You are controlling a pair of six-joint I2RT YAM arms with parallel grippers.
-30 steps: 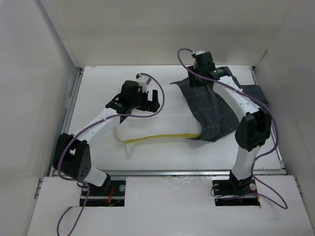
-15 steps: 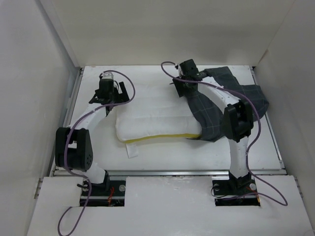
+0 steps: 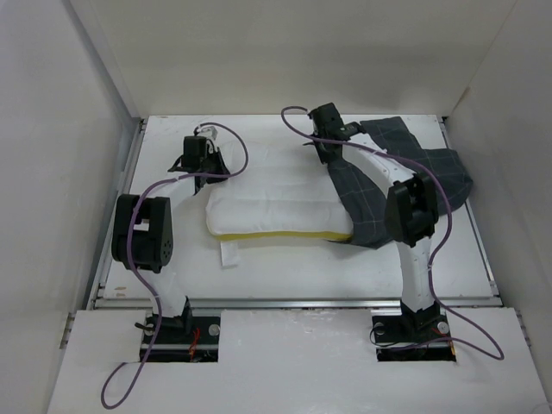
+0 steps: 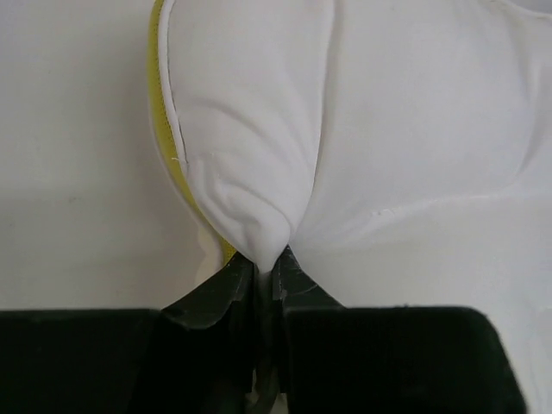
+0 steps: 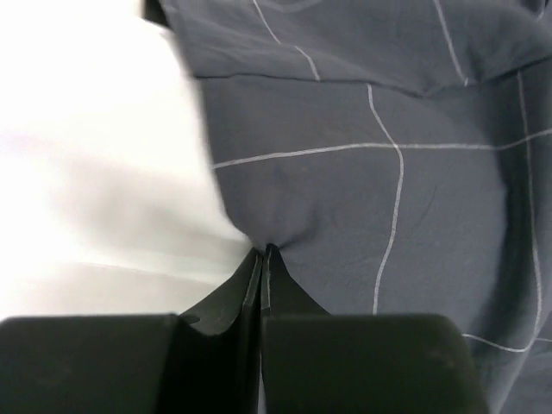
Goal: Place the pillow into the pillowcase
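Note:
The left gripper will raise the pillow's pinched end (image 3: 230, 172) off the tabletop, then let it go while it's still up in the air, since most of the pillow is still outside the pillowcase (image 3: 379, 203).
The white pillow (image 3: 276, 205) lies across the middle of the table, its yellow edge band (image 3: 285, 235) toward me and a small tag (image 3: 228, 254) at its near left. Its right end sits inside the dark checked pillowcase (image 3: 379, 203). My left gripper (image 3: 207, 170) is at the pillow's far left corner. In the left wrist view that gripper (image 4: 266, 263) is shut on a pinch of the pillow (image 4: 388, 129). My right gripper (image 3: 329, 155) is at the pillowcase's far left edge. Seen from the right wrist, it (image 5: 263, 252) is shut on the pillowcase (image 5: 362, 190), beside the pillow (image 5: 103, 190).
White walls (image 3: 78, 155) close in the table on the left, back and right. A metal rail (image 3: 293, 302) runs along the near edge, with both arm bases (image 3: 414, 332) on the near side of it. Purple cables (image 3: 233, 151) loop off each wrist.
Both arms have moved down and to the left. The left gripper has closed on the pillow's far left corner. The right gripper has closed on the pillowcase's edge.

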